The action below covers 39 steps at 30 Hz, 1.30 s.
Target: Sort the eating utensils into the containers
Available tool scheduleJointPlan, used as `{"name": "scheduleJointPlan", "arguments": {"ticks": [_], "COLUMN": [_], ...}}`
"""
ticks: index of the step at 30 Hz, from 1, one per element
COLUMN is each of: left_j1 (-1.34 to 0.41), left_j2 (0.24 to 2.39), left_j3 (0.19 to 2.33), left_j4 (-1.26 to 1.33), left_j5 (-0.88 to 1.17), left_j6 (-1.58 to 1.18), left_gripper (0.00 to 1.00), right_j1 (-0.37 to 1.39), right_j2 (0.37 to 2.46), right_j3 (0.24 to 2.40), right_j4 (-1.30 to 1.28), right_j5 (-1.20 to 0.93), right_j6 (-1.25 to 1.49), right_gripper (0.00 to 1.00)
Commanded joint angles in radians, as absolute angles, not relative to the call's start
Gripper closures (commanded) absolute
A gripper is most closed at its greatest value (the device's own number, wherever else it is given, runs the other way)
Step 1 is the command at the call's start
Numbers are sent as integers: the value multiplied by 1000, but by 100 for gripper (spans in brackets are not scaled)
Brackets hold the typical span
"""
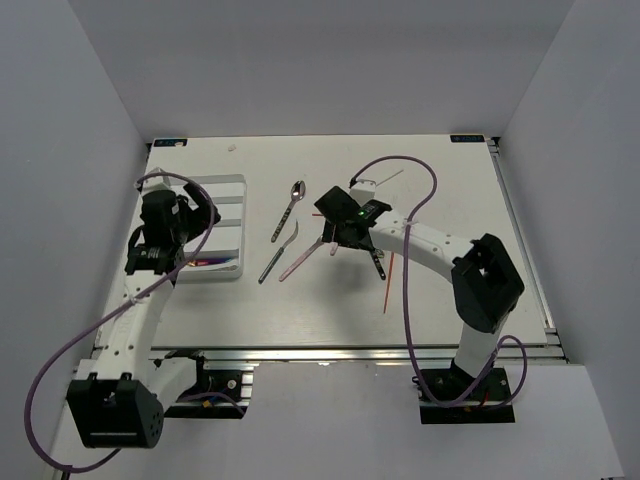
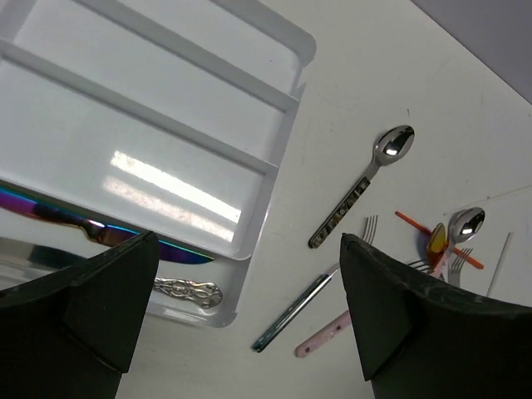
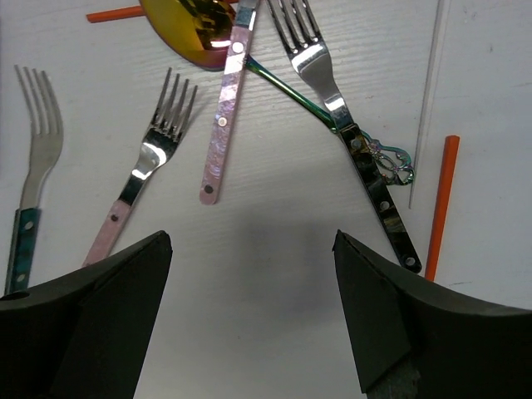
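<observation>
The fork with the black handle lies over the spoon's stem, so the robot's right gripper should next turn and go down toward the right in the top view, onto the fork's black handle (image 1: pixel 376 259) (image 3: pixel 368 172).
The white cutlery tray (image 1: pixel 232 183) lies at the left. In the left wrist view the tray (image 2: pixel 274 162) holds an iridescent knife (image 2: pixel 79 229) and an ornate silver handle (image 2: pixel 187 292). My left gripper (image 1: pixel 195 214) hangs open and empty over the tray's near right corner (image 2: pixel 248 253). Loose on the table are a silver spoon (image 1: pixel 292 206), a teal-handled fork (image 1: pixel 274 256) and a pink-handled fork (image 1: pixel 303 259). My right gripper (image 1: pixel 335 236) is open and empty (image 3: pixel 251 241) just above a pile: a pink-handled fork (image 3: pixel 141 170), a pink-handled piece (image 3: pixel 223 108), a gold-bowled spoon (image 3: pixel 195 21) and a black-handled fork (image 3: pixel 353 133).
A red stick (image 1: pixel 389 281) and a clear stick (image 1: pixel 386 180) lie right of the pile; both show in the right wrist view, red (image 3: pixel 440 208) and clear (image 3: pixel 428 100). The table's metal rail (image 1: pixel 350 352) runs along the near edge. Grey walls stand on three sides.
</observation>
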State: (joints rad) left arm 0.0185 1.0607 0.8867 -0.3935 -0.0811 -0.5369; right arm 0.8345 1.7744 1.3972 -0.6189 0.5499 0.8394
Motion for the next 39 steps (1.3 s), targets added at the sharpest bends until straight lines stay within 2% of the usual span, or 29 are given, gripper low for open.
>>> {"name": "scheduleJointPlan", "arguments": {"ticks": [1, 3, 9, 11, 12, 14, 19, 23, 26, 39], "left_j1": [-56, -67, -100, -100, -101, -101, -113, -115, -115, -115], "left_j2": [958, 940, 963, 960, 959, 956, 960, 968, 974, 996], "left_j3": [820, 781, 782, 779, 779, 778, 773, 776, 776, 781], "left_j4": [-402, -365, -393, -390, -390, -390, -390, -393, -391, -396], "left_j5": [-138, -85, -109, -91, -92, -87, -77, -77, -72, -61], "left_j6": [-396, -399, -385, -385, -384, -382, -374, -373, -371, -370], "left_gripper": [2, 2, 2, 2, 2, 2, 2, 2, 2, 2], "right_j1": [838, 824, 741, 724, 695, 657, 565, 548, 529, 528], "right_j2": [1793, 1793, 1697, 1672, 1674, 1690, 1716, 1769, 1798, 1844], "right_j3": [1448, 1415, 1218, 1166, 1161, 1172, 1195, 1221, 1230, 1212], "right_j4": [-704, -669, -343, -281, -278, -287, -293, -311, -311, -302], "right_j5": [647, 640, 405, 336, 316, 263, 152, 120, 69, 66], "right_j6": [936, 854, 438, 306, 272, 209, 121, 83, 71, 64], "right_gripper": [17, 22, 24, 30, 40, 48, 46, 48, 53, 61]}}
